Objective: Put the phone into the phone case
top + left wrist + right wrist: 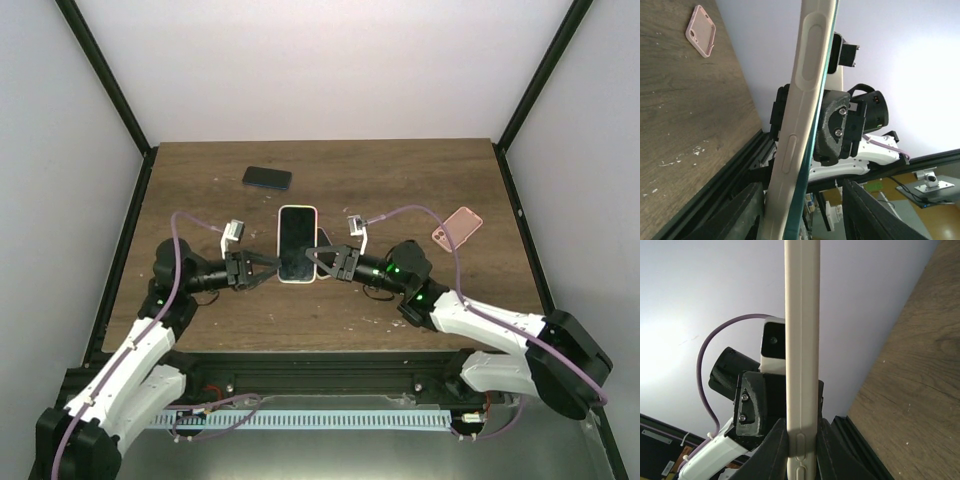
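Observation:
I should move my right gripper down and to the left in the top view next, because clear wood lies below there. Then I should release the case with its phone already inside.
A phone with a dark screen and a teal edge sits in a cream case, held off the table between my two grippers. My right gripper is shut on the case's right long edge; in the right wrist view both fingers press the cream case. My left gripper is open at the case's left edge. In the left wrist view the case stands between the spread jaws of the left gripper, close to the left finger, with a wide gap to the right one.
A second dark phone lies on the wooden table at the back. An empty pink case lies at the right and also shows in the left wrist view. Black frame posts stand at the table's sides.

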